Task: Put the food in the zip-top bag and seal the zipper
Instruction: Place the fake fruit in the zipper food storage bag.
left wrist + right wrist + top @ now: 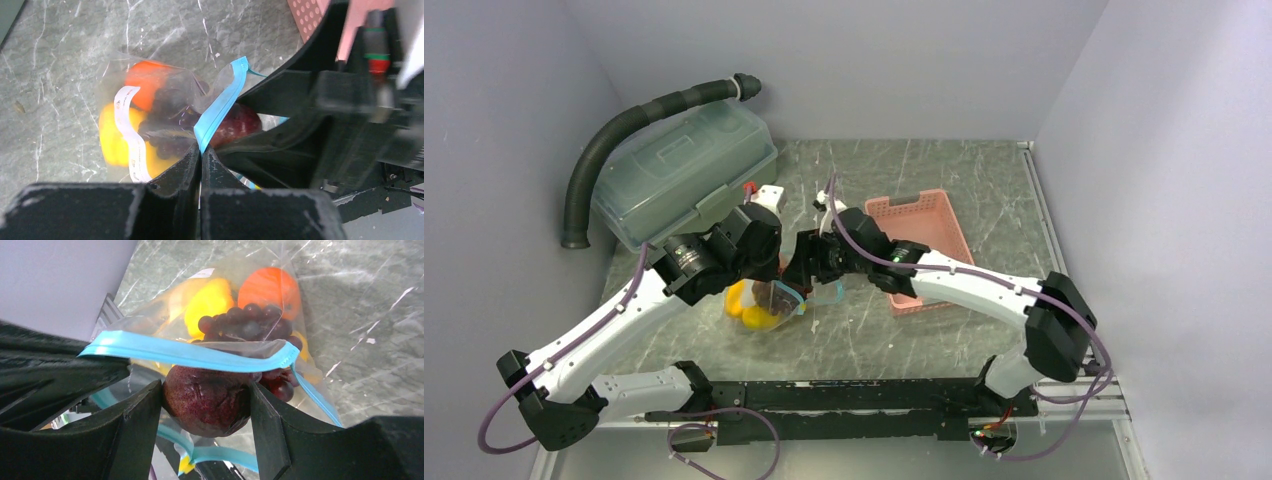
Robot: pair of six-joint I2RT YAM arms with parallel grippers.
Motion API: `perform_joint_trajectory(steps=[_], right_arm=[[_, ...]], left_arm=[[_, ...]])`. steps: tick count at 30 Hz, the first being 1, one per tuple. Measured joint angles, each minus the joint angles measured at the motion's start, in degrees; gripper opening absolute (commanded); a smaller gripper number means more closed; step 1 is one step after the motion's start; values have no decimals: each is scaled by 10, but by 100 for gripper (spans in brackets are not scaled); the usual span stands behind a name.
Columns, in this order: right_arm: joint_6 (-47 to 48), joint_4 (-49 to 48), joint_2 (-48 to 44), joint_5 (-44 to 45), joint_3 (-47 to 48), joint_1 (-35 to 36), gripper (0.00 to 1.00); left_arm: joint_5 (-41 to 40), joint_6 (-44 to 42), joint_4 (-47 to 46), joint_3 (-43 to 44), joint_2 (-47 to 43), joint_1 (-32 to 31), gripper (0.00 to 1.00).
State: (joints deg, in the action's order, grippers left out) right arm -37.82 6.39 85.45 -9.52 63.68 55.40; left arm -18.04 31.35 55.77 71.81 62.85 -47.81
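The robot's right gripper should push the fruit it is holding deeper toward the grape bunch (245, 322) next and then release it, because the fruit still sits in the bag's opening.
The clear zip-top bag (762, 312) hangs between the two arms with its mouth held apart. My left gripper (201, 152) is shut on the teal zipper (220, 102) strip at one side of the mouth. Inside the bag lie the round orange (270, 287), yellow pieces (207, 300) and the dark grape bunch (245, 322). My right gripper (206, 405) is shut on the dark reddish-purple round fruit (207, 400), which sits in the bag's mouth just under the upper zipper (190, 354) edge. The left wrist view shows that same fruit (240, 122) behind the strip.
The pink perforated basket (924, 225) stands right of the grippers, under the right forearm. A large green-grey lidded box (684, 170) and a black corrugated hose (624, 125) sit at the back left. Grey walls close in the table on three sides.
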Motion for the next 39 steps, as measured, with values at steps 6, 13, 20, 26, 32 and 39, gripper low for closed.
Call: perform_joint_trajectory(steps=[6,13,20,26,32,39], right_arm=[[-28,-26,43,15,8,16,20],[-55,-45,64,61,21,30,45],[-73,-53,87,105,37,43,59],[-83,-54,88,124,38,49,70],[-84,-53,87,137,38,52,81],[-78,-50,83,144,38,54,88]], left_arm=[[2,6,0,0,0,0,8],[2,9,0,-2,-3,1,8],[1,9,0,-8,-10,3,8],[-1,9,0,-11,-16,4,9],[-9,9,1,-12,-23,4,10],[-14,9,1,-12,-25,4,10]])
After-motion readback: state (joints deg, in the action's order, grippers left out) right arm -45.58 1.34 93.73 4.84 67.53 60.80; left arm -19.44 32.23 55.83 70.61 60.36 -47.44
